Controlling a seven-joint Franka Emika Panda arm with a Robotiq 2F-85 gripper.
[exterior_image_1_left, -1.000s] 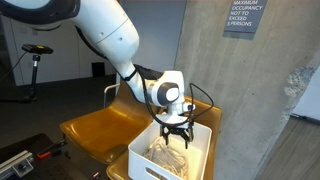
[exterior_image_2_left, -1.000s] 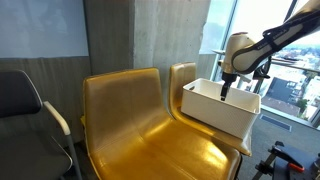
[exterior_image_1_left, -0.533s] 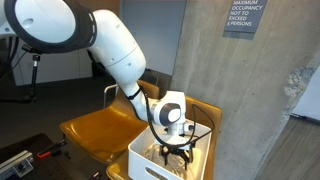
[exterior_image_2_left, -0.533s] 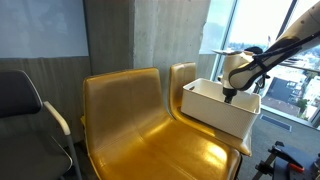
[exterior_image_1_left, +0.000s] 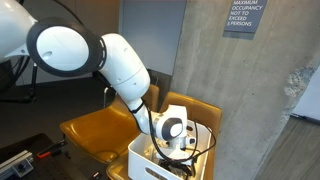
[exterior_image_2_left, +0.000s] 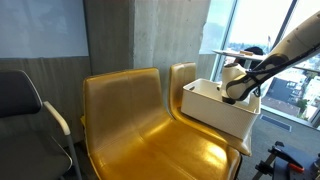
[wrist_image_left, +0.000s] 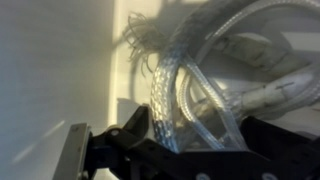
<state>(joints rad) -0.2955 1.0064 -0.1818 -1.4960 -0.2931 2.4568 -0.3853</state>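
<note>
My gripper should stay low in the white bin and close straight onto the braided tubing. The tubing already runs between its open fingers.
My gripper is lowered into a white bin that stands on a yellow chair; the bin also shows in the other exterior view. In the wrist view the two dark fingers stand wide apart on either side of a tangle of clear and braided tubing lying in the bin. The tubing runs between the fingers, which are open around it. In both exterior views the gripper is sunk below the bin's rim, so its fingertips are hidden there.
Two glossy yellow chairs stand side by side against a concrete pillar. A black office chair is beside them. A sign hangs on the pillar. Windows are behind the bin.
My gripper has moved down from above the bin's rim into the bin, onto the tubing. The arm has bent lower over the chair.
</note>
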